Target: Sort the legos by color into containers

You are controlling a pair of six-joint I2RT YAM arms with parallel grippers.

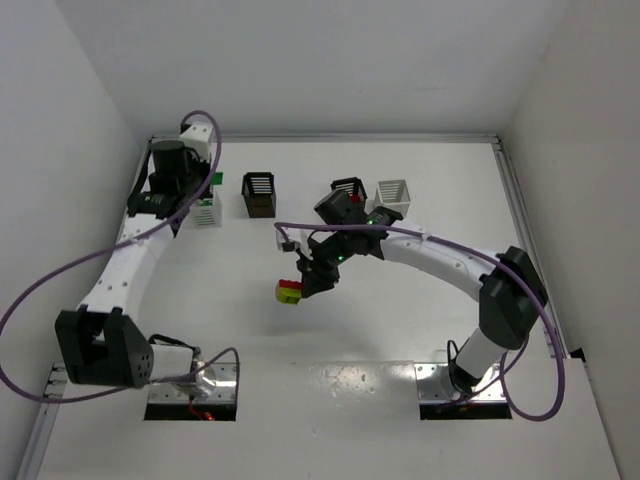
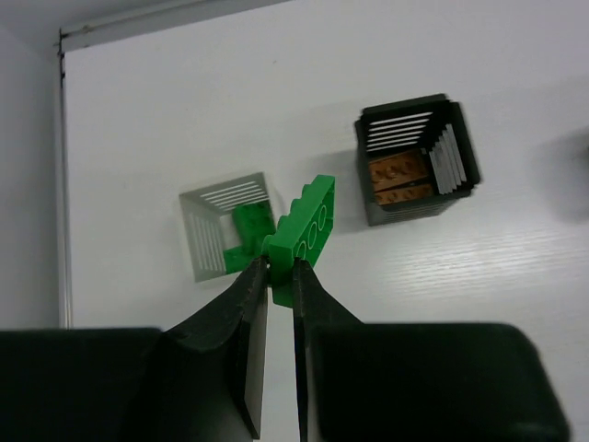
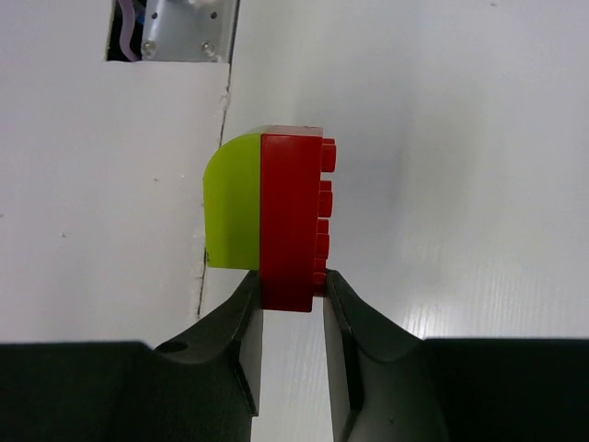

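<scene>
My left gripper should next lower the held green lego to the opening of the white container below and release it, as green is inside.
My left gripper is shut on a green lego and holds it above the near right edge of a white container. Another green lego lies inside that container. In the top view this gripper hangs over the same white container at the back left. To the right, a black container holds orange-brown legos. My right gripper is shut on a red lego with a yellow-green lego stuck to its side. It holds the pair above mid-table.
A second black container, partly hidden by my right arm, and a second white container stand at the back right. The first black container stands between the two groups. Purple cables loop round both arms. A metal base plate lies nearer the front than the held pair.
</scene>
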